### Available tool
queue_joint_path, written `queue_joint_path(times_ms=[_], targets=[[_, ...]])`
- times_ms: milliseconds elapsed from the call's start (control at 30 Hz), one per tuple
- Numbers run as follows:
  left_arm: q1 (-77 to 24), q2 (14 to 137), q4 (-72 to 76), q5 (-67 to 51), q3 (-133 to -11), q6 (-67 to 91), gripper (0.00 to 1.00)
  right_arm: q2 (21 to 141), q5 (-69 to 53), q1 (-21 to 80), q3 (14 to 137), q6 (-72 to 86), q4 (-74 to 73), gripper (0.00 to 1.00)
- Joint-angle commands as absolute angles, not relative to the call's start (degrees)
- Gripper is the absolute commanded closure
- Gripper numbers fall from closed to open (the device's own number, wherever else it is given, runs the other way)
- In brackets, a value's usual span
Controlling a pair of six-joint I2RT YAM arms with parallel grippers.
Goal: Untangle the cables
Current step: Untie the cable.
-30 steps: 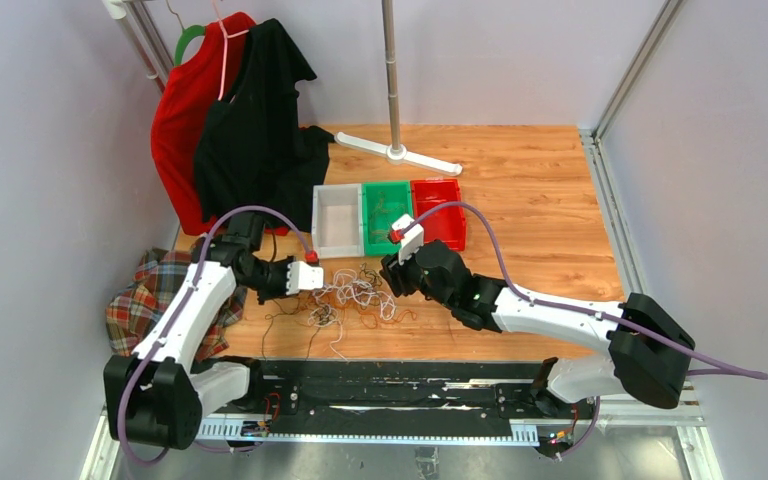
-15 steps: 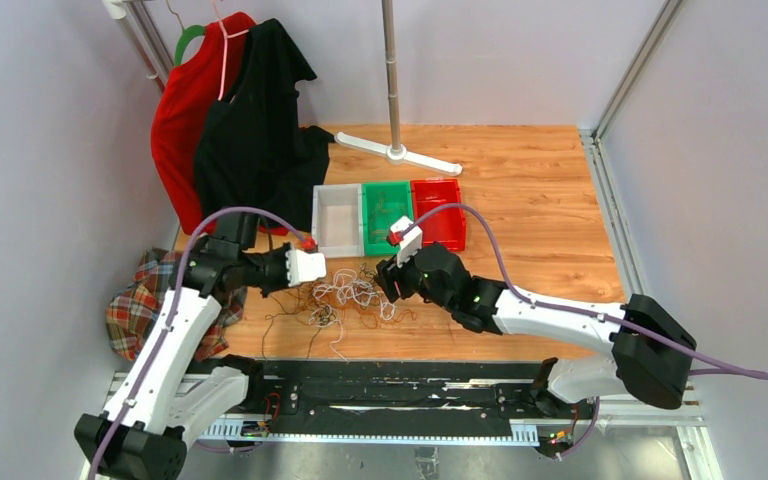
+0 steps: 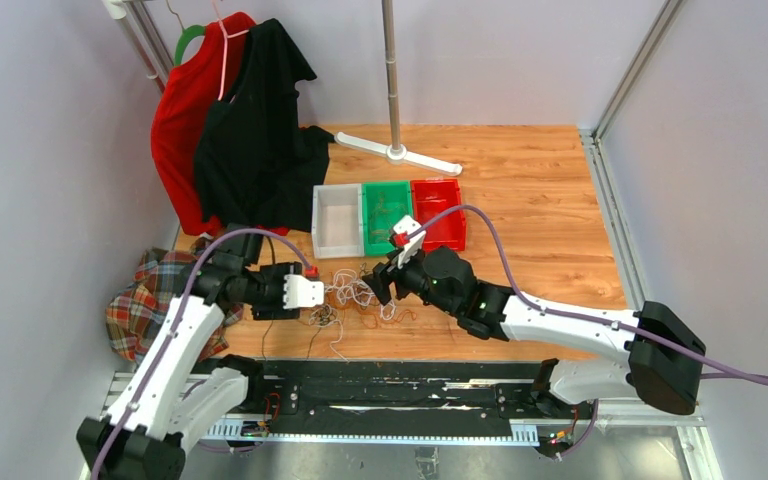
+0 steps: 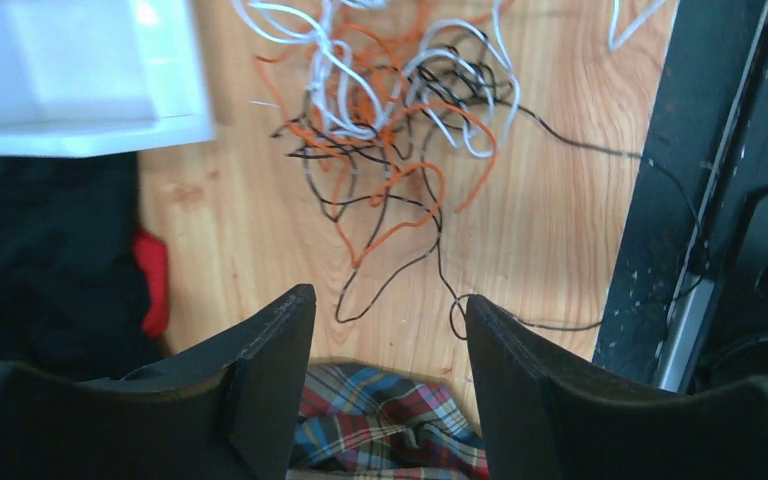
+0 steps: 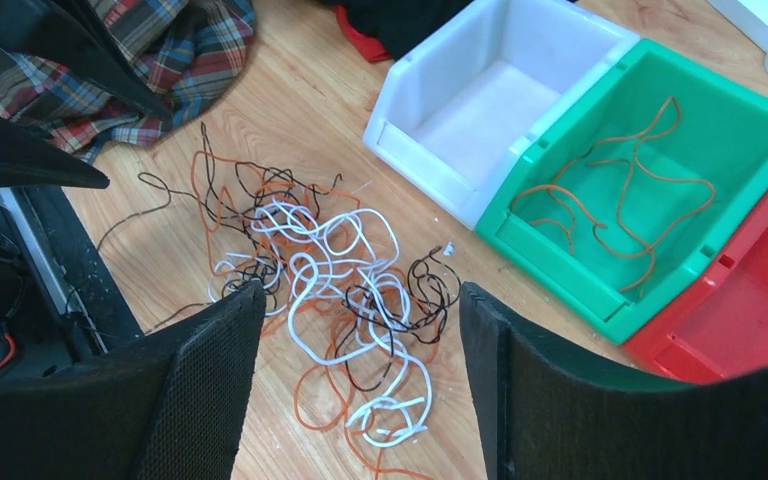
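An orange cable's bend (image 4: 358,261) juts from the tangle over bare wood ahead of my left gripper's open fingers, so next I will lower the gripper to it and close.
The cables (image 3: 356,296) lie in a loose tangle of white, orange and black strands on the wooden table, in front of the bins. In the left wrist view the cables (image 4: 390,110) are ahead of my left gripper (image 4: 385,300), which is open and empty over bare wood; thin black strands trail toward its tips. The left gripper (image 3: 308,298) is at the tangle's left end. My right gripper (image 3: 382,288) hovers over the tangle's right side. Seen from its wrist, the right gripper (image 5: 360,290) is wide open above the cables (image 5: 330,270), holding nothing.
White bin (image 3: 337,222), green bin (image 3: 386,217) and red bin (image 3: 438,212) stand behind the tangle; orange wires (image 5: 610,190) lie in the green one. A plaid cloth (image 3: 145,300) lies left. Hanging shirts (image 3: 245,130) and a stand base (image 3: 397,152) are behind. A black rail (image 3: 390,385) lines the near edge.
My left gripper, shut before, has opened and risen toward the near side by the tangle's left end. The right jaws have widened and edged left over the cables.
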State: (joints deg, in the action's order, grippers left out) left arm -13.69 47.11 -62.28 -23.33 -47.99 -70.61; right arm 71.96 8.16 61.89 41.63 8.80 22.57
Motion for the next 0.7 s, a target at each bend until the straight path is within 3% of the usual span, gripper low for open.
queue_joint_path(times_ms=[0, 400, 667], targets=[[-13.81, 51.35, -63.25, -21.15, -46.16, -81.69, 0.38, 70.35, 10.80, 62.67, 39.18, 9.47, 22.93, 0.30], [-13.83, 61.88, -60.24, -23.12, -45.27, -91.77, 0.46, 70.73, 11.90, 62.67, 37.90, 10.61, 21.79, 0.44], [-13.88, 62.64, -57.63, -23.86, -44.78, -92.22, 0.64, 71.56, 11.36, 62.67, 38.22, 10.29, 21.45, 0.51]])
